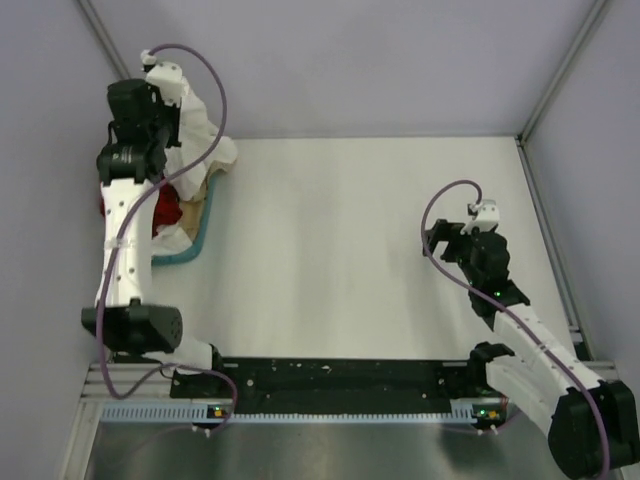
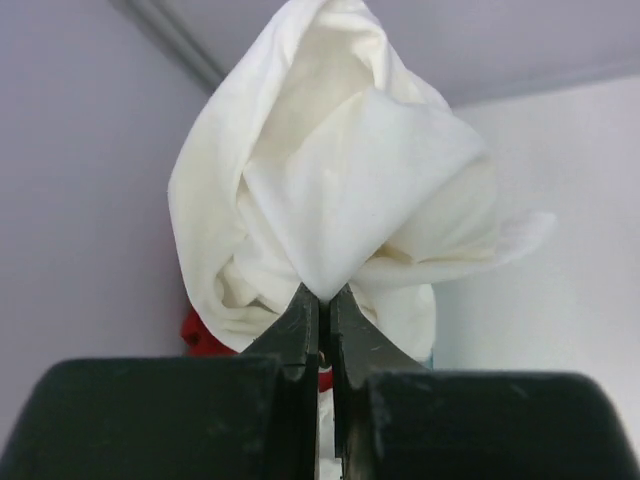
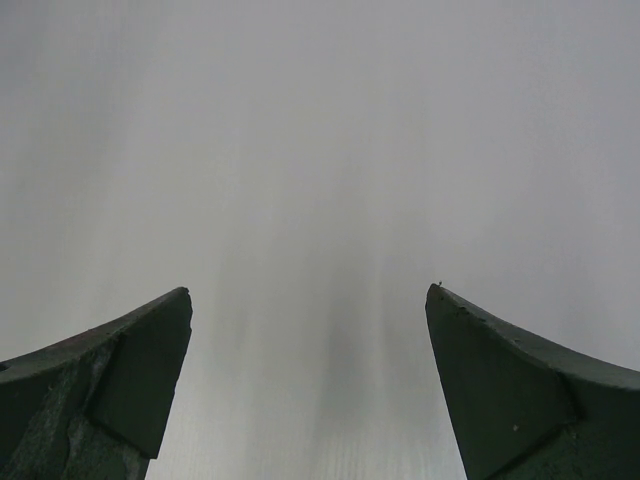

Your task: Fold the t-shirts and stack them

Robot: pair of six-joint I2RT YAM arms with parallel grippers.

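Note:
My right gripper should first cross the table toward the white t-shirt (image 1: pixel 205 135), which hangs bunched from one pinch, then lower its open fingers onto a fold.
My left gripper (image 2: pixel 325 292) is shut on a pinch of a white t-shirt (image 2: pixel 340 190), and the bunched cloth hangs lifted above the pile. From above, that white t-shirt (image 1: pixel 205 135) hangs at the back left beside the left wrist. Below it, a deep red t-shirt (image 1: pixel 167 212) and more white cloth (image 1: pixel 172 240) lie in the tray. A bit of the red t-shirt (image 2: pixel 200 335) shows behind the fingers. At the right, my right gripper (image 1: pixel 434 243) hovers over bare table. Its jaws (image 3: pixel 308 295) stand wide open with nothing between them.
The teal-rimmed tray (image 1: pixel 201 232), which holds a tan cloth too, sits at the table's left edge, partly under the left arm. Grey walls close the left, back and right. A black rail (image 1: pixel 330 378) runs along the near edge between the arm bases.

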